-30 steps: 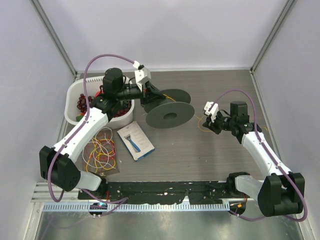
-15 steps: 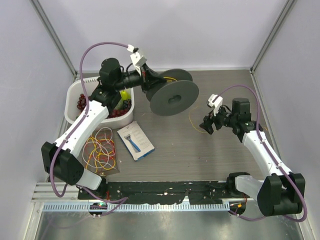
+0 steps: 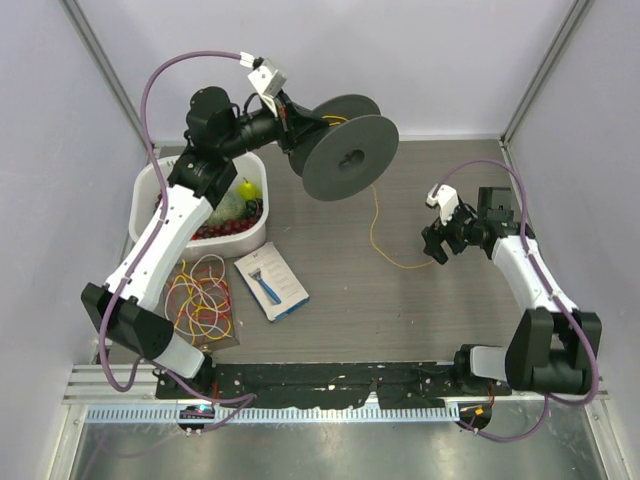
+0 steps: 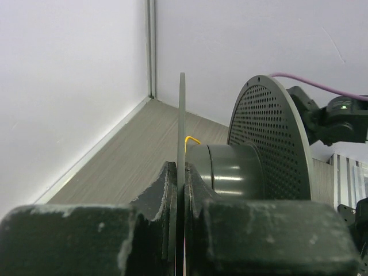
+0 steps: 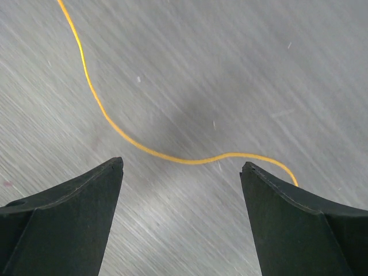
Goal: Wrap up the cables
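Note:
I will next turn and lower my right gripper, moving to the left in the top view onto the spool's yellow cable (image 5: 188, 161). The cable is loose beyond my open fingers.
A dark grey spool (image 3: 347, 155) hangs in the air near the back wall, with my left gripper (image 3: 293, 124) shut on its thin rear flange (image 4: 181, 115). In the left wrist view the jaws pinch that flange edge at the left gripper (image 4: 182, 181), and the perforated flange (image 4: 267, 138) stands to the right. The thin yellow cable (image 3: 376, 215) drops from the spool to the table and curves toward my right gripper (image 3: 438, 246). The right gripper (image 5: 181, 167) is open just above the table. The cable (image 5: 172, 158) lies loose just beyond its tips, touching neither finger.
A white bin (image 3: 240, 240) with red fruit and a yellow-green one sits at the back left. A tangle of coloured wires (image 3: 200, 300) and a packaged blue razor (image 3: 270, 282) lie in front of it. A black strip (image 3: 330, 378) runs along the near edge.
My left arm raised the spool higher and carried it toward the back wall. My right gripper opened and released the cable, which now trails longer from the spool.

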You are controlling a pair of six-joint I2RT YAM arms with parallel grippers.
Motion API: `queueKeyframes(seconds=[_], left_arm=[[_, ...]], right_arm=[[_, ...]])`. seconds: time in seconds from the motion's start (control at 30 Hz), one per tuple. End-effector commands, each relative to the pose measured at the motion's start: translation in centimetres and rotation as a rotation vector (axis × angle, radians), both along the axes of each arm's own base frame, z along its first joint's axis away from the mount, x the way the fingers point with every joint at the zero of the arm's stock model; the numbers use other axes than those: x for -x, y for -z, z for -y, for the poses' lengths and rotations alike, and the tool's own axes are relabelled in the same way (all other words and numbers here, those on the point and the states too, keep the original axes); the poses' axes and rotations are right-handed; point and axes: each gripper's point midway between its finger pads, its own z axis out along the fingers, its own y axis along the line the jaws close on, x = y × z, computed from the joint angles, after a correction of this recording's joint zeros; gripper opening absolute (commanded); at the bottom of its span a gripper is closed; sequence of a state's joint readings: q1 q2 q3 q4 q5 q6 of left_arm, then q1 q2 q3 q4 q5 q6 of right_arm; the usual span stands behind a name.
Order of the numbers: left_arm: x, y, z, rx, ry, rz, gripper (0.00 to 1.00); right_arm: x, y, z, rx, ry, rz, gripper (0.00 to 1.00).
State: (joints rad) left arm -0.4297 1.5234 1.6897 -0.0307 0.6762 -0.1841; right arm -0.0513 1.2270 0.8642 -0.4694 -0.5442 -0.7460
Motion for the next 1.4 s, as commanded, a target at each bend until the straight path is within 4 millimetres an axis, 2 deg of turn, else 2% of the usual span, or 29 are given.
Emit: queueKeyframes(seconds=[0.0,0.17,0.27,0.47,0.7,0.83,0.9,1.23,1.37], left_arm=[[0.3,-3.5,-0.5,0.041,-0.017,0.053,0.0],[0.5,-4.5,-0.2,0.047,0.005,0.056,0.0],[0.5,-5.5,-0.1,0.051,0.013,0.066,0.0],[0.9,-8.1,0.0,0.077,0.031,0.083,0.0],[1.2,-10.2,0.1,0.111,0.049,0.105,0.0],[1.4,-10.9,0.1,0.122,0.052,0.112,0.0],[1.3,-11.1,0.0,0.123,0.046,0.112,0.0],[1.7,-12.2,0.0,0.139,0.056,0.124,0.0],[1.8,-12.6,0.0,0.141,0.055,0.132,0.0]], right_arm=[[1.9,2.3,1.9,0.091,-0.142,-0.104,0.88],[2.5,4.2,1.5,0.143,-0.309,-0.065,0.88],[2.8,4.9,0.1,0.121,-0.435,0.001,0.87],[1.8,6.1,-0.6,0.088,-0.492,0.015,0.87],[1.2,7.4,-1.3,0.075,-0.541,0.016,0.85],[-0.1,8.0,-1.9,0.069,-0.527,0.039,0.83],[-1.4,7.8,-2.2,0.07,-0.512,0.076,0.81],[-5.0,8.2,-3.7,0.059,-0.526,0.141,0.8],[-5.3,8.7,-4.8,0.053,-0.573,0.094,0.79]])
